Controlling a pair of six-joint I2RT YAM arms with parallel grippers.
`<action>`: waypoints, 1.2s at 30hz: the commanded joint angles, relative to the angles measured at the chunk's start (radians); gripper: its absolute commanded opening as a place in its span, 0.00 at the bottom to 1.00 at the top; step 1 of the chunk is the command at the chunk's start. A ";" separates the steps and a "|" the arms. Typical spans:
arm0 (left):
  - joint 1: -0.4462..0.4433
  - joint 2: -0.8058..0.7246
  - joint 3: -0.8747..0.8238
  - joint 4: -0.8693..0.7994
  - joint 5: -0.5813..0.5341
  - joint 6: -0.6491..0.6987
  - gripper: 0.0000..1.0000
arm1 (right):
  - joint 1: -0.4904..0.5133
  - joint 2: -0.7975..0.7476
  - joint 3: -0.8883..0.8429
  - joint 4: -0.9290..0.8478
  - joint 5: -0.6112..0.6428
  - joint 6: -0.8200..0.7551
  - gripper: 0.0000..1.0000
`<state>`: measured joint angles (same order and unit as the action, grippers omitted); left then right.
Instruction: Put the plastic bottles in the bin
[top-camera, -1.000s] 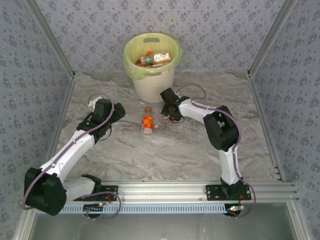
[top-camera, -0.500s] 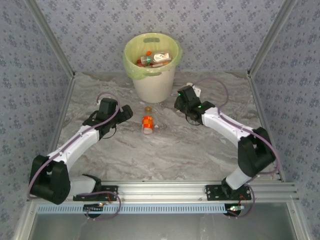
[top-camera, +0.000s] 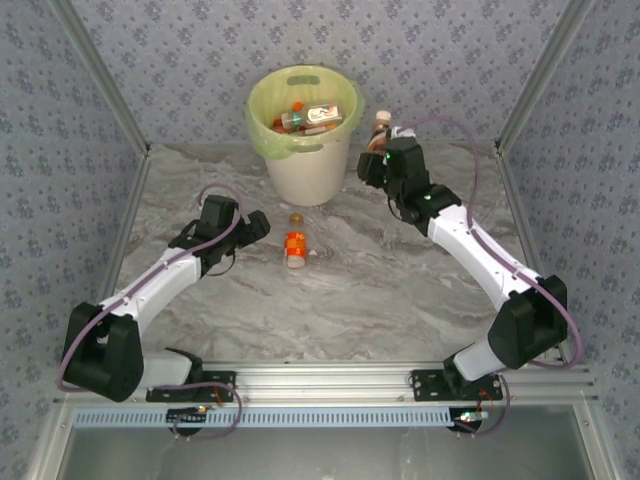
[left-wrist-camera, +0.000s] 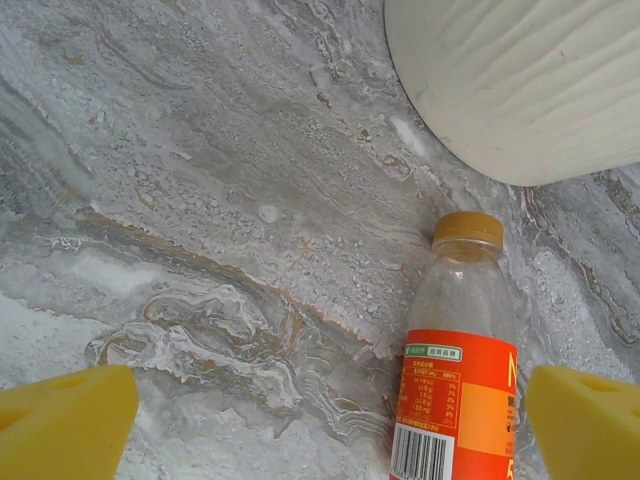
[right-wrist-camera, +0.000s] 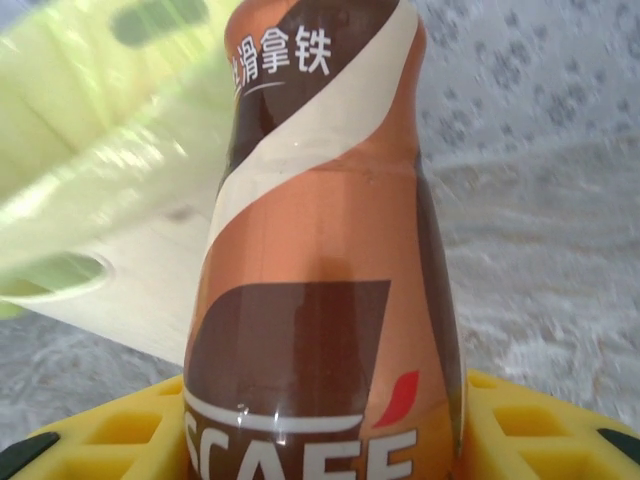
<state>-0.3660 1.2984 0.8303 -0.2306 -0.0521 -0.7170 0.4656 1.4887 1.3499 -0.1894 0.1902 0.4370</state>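
Note:
My right gripper should rise and move outward over the bin's opening (top-camera: 312, 106) beside it, then release the brown coffee bottle (top-camera: 382, 122), because the bottle is still outside the bin's rim.
A clear bottle with an orange label and orange cap (top-camera: 294, 243) (left-wrist-camera: 460, 370) lies on the marble table in front of the bin (top-camera: 300, 165) (left-wrist-camera: 520, 80). My left gripper (top-camera: 256, 228) (left-wrist-camera: 325, 430) is open just left of it, and in the left wrist view the bottle lies between the yellow pads (left-wrist-camera: 65, 420), close to the right one. My right gripper (top-camera: 385, 140) (right-wrist-camera: 320, 440) is shut on a brown coffee bottle (top-camera: 382, 122) (right-wrist-camera: 320, 250), held upright beside the bin's right rim (right-wrist-camera: 90, 150). Several bottles (top-camera: 305, 118) lie inside the bin.
Patterned walls with metal corner posts (top-camera: 530, 80) close in the table on three sides. The aluminium rail (top-camera: 330, 380) carrying both arm bases runs along the near edge. Bare marble (top-camera: 350, 300) stretches between the arms.
My right arm has carried the brown bottle up from the table near the bin's base to beside its right rim. My left gripper has edged closer to the orange-labelled bottle.

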 joint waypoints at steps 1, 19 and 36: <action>0.007 -0.002 0.031 0.020 0.017 -0.007 0.99 | -0.016 0.037 0.087 0.089 -0.102 -0.114 0.00; 0.007 -0.048 -0.025 0.050 0.089 0.000 1.00 | -0.021 0.432 0.649 0.044 -0.301 -0.149 0.00; 0.007 -0.046 -0.051 0.066 0.128 0.007 0.99 | -0.016 0.440 0.763 -0.077 -0.201 -0.173 1.00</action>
<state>-0.3656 1.2510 0.7795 -0.1940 0.0433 -0.7162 0.4473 2.0228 2.1483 -0.2592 -0.0444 0.2943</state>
